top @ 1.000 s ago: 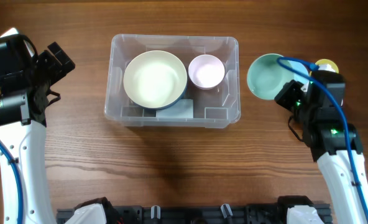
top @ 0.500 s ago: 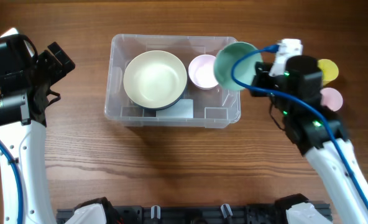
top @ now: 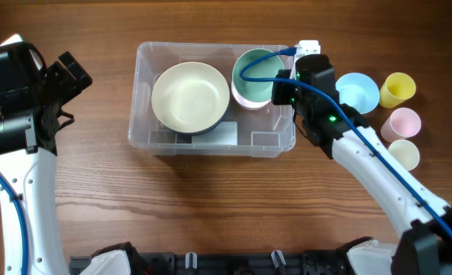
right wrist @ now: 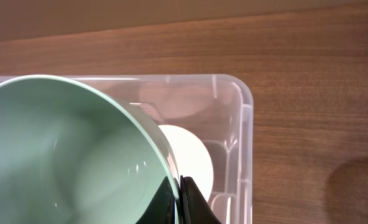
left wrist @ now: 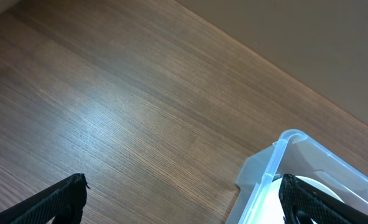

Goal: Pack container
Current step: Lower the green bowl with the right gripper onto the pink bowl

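The mint green bowl already hangs over the small pale pink bowl, so my right gripper should go down into the container (top: 146, 134) next until one bowl nests in the other.
The clear container (top: 146, 134) stands at the middle of the table, with a large cream bowl (top: 190, 97) in its left half and a small pale pink bowl (top: 245, 97) in its right half. My right gripper (top: 281, 88) is shut on the rim of a mint green bowl (top: 254, 69) and holds it over the pink bowl. In the right wrist view the green bowl (right wrist: 66, 155) fills the left, its rim pinched in my gripper (right wrist: 179, 199) above the container (right wrist: 243, 124). My left gripper (top: 69, 72) hangs open left of the container, holding nothing (left wrist: 184, 199).
Right of the container a light blue bowl (top: 357, 92) sits on the table, with a yellow cup (top: 398, 88), a pink cup (top: 402, 122) and a cream cup (top: 404, 154) beside it. The container's corner (left wrist: 277, 155) shows in the left wrist view.
My right arm has carried the green bowl leftward from the table beside the container to above the pink bowl inside it. The blue bowl and cups came into view. The left arm stayed still.
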Controlling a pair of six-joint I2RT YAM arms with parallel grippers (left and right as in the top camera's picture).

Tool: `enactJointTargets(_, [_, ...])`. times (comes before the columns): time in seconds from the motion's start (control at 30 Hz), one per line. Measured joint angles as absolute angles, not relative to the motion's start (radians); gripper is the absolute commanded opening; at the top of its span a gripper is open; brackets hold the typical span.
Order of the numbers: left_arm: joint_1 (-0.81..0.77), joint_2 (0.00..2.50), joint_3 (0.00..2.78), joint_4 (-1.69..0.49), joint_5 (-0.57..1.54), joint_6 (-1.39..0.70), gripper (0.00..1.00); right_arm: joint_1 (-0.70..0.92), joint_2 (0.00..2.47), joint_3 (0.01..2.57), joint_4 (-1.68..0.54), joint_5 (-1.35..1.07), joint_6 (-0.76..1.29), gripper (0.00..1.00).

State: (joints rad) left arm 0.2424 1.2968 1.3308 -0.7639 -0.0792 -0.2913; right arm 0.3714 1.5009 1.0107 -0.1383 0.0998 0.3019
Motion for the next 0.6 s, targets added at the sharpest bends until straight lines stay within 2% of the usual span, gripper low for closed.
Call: enactJointTargets(0.6, [0.242, 1.297, 1.331, -0.764, -0.080, -0.291, 1.00, 0.378, 1.656, 1.022, -0.099, 0.157, 0.309, 0.04])
